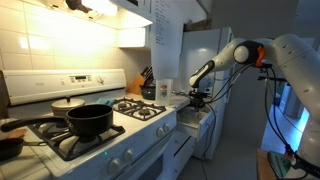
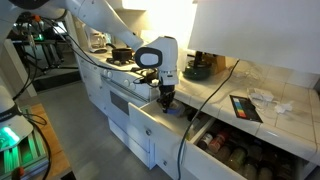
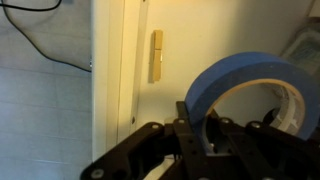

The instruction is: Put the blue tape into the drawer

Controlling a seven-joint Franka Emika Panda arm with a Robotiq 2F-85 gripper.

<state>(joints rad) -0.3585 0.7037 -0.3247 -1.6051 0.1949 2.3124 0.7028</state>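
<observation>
I need to lower my gripper into the drawer, turn it slightly and then let go of the tape, because the blue tape I am holding still hangs above the open drawer's pale bottom (image 1: 191,115) (image 3: 192,78).
In the wrist view the blue tape (image 3: 240,78), a bright-blue ring standing on edge, is clamped by its rim in my gripper (image 3: 203,122), which is shut on it. Below it lies the pale inside of the open drawer (image 3: 205,35), with a small wooden peg (image 3: 156,55) on its floor. In both exterior views the gripper (image 2: 166,96) (image 1: 200,96) hangs fingers down over the pulled-out drawer (image 2: 150,124) beside the stove. The tape is a small patch of blue at the fingertips in the second of those views.
A black pot (image 1: 88,120) sits on the stove, with a knife block (image 1: 147,78) behind it on the counter. A lower drawer (image 2: 240,152) full of jars stands open further along the counter. A dark colour-calibration card (image 2: 245,106) lies on the countertop. A cable (image 3: 45,52) crosses the counter beside the drawer.
</observation>
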